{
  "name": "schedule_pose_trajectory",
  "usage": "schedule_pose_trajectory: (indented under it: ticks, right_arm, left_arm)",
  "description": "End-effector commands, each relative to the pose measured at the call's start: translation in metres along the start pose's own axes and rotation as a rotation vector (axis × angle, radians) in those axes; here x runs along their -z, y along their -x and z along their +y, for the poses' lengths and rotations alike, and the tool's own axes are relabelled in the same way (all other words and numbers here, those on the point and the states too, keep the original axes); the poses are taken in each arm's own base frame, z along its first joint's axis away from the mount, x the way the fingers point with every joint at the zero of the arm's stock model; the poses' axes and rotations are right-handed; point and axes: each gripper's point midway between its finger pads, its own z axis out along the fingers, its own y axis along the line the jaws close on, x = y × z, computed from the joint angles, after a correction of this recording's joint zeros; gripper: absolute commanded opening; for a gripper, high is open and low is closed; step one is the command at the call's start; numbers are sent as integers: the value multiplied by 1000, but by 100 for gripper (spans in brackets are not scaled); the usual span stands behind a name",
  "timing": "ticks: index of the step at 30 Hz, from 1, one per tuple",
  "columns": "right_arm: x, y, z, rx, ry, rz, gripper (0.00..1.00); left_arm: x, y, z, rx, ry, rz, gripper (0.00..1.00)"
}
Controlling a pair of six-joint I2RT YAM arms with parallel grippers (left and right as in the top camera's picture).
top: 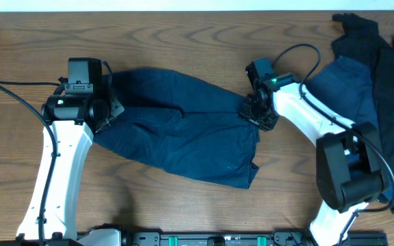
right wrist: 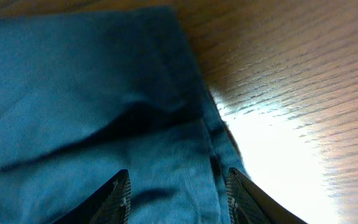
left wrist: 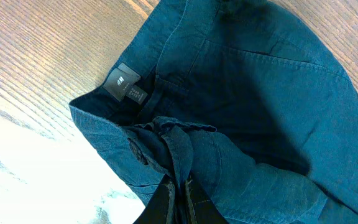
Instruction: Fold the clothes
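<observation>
My left gripper should carry the bunched fold outward next and release it at the waistband's far end, as the lower layer lies uncovered beyond the fold.
A dark navy garment [top: 183, 130] lies spread and wrinkled across the middle of the wooden table. My left gripper [top: 108, 109] is at its left end, shut on a bunched fold of the waistband [left wrist: 179, 143]; a small grey label [left wrist: 125, 84] shows beside it. My right gripper [top: 255, 113] is at the garment's right edge, open, its two fingers [right wrist: 178, 193] spread just above the cloth [right wrist: 92, 93] near its hem. More dark and mid-blue clothes [top: 368, 75] lie in a heap at the far right.
The right arm's cable [top: 299, 55] loops above the table near the heap. The left arm's cable [top: 12, 92] runs along the left side. Bare wood [top: 183, 34] shows behind the garment and in front of it [top: 149, 198].
</observation>
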Motion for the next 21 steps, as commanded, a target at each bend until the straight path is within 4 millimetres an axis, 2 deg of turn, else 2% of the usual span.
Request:
schedule_pose_trajectory:
  ticks: [1, 4, 6, 7, 9, 16, 18, 21]
  right_arm:
    - [-4, 5, 6, -164, 10, -7, 48]
    - [-5, 8, 9, -164, 23, -19, 48]
    - [-5, 11, 10, -163, 24, -32, 43]
    - [-5, 12, 9, -163, 23, -40, 34]
    - [-5, 13, 9, -162, 21, -47, 2]
    - [-2, 13, 13, -80, 36, -45, 1]
    - [7, 16, 16, -26, 52, -67, 1]
    - [39, 28, 22, 11, 102, -121, 1]
  left_arm:
    - [8, 8, -1, -7, -7, -28, 6]
    - [8, 7, -1, -7, -6, -26, 6]
    - [8, 7, -1, -7, -6, -26, 6]
    - [8, 7, -1, -7, -6, -26, 6]
    - [8, 7, -1, -7, -6, -26, 6]
    - [8, 7, 0, -7, -4, -23, 6]
    - [8, 8, -1, -7, -6, -27, 6]
    - [11, 15, 0, 8, -17, -54, 6]
